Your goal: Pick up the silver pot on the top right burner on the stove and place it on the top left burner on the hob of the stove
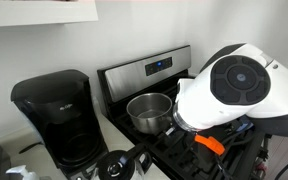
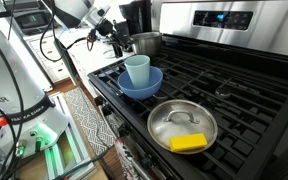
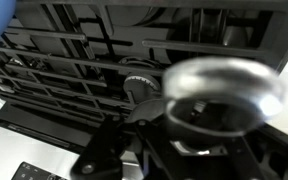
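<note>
I should next bring the pot down with my gripper onto the grate of the rear burner nearest the coffee maker and let go, since the burner is below and the pot is already over it.
The silver pot (image 1: 150, 110) is at the rear corner of the stove (image 1: 144, 70) nearest the coffee maker, over the burner there, which it hides. In an exterior view the pot (image 2: 145, 43) is at the far end by the back panel (image 2: 224, 20). My gripper (image 2: 118, 37) is against its side. In the wrist view the blurred pot (image 3: 220, 92) handle fills the space at my gripper (image 3: 174, 118), which is shut on it. A round burner (image 3: 138, 85) shows under the grate beside it. The other rear burner (image 2: 242, 78) is bare.
A black coffee maker (image 1: 56, 115) stands on the counter beside the stove. A blue bowl with a pale blue cup (image 2: 138, 76) and a steel pot lid with a yellow sponge (image 2: 182, 127) sit on the front burners. My white arm (image 1: 239, 85) hangs over the cooktop.
</note>
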Motion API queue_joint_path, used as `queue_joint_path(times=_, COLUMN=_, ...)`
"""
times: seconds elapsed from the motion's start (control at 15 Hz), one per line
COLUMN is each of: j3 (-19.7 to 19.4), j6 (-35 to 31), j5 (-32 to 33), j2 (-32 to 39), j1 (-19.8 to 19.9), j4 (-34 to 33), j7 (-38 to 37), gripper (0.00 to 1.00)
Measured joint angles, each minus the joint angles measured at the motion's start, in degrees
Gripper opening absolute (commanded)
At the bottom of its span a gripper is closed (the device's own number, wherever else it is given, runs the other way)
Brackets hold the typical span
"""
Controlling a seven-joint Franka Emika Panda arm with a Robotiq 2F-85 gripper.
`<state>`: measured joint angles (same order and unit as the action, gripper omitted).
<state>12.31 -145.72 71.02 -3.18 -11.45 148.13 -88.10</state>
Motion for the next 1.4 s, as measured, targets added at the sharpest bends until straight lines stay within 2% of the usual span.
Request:
queue_joint_path(times=0.67, j3=-5.32, j6=-10.18, j5=8.24, j2=2.1, j1=3.96, j4=0.13, j7=-2.16, gripper=0.02)
queue_joint_path(times=0.73, j3=-5.62, j6=-10.65, j5=9.05, j2=2.36, j1=4.05, j4=0.09, j7=-2.45, gripper=0.26)
queue_joint_path(times=0.93, j3=-6.05, j6=-11.73, j5=10.0, j2=2.51, j1=4.11, j4=0.07, j7=-2.92, gripper=0.45)
queue_joint_path(times=1.07, j3=-6.04, j6=-12.06, j5=9.99, j2=2.75, j1=4.07, j4=0.09, j7=-2.93, gripper=0.61)
queue_joint_path(times=1.4, j3=-4.82, j6=-11.56, j5=0.49, j2=3.15, j1=3.07, j4=0.95, j7=0.9, gripper=0.95)
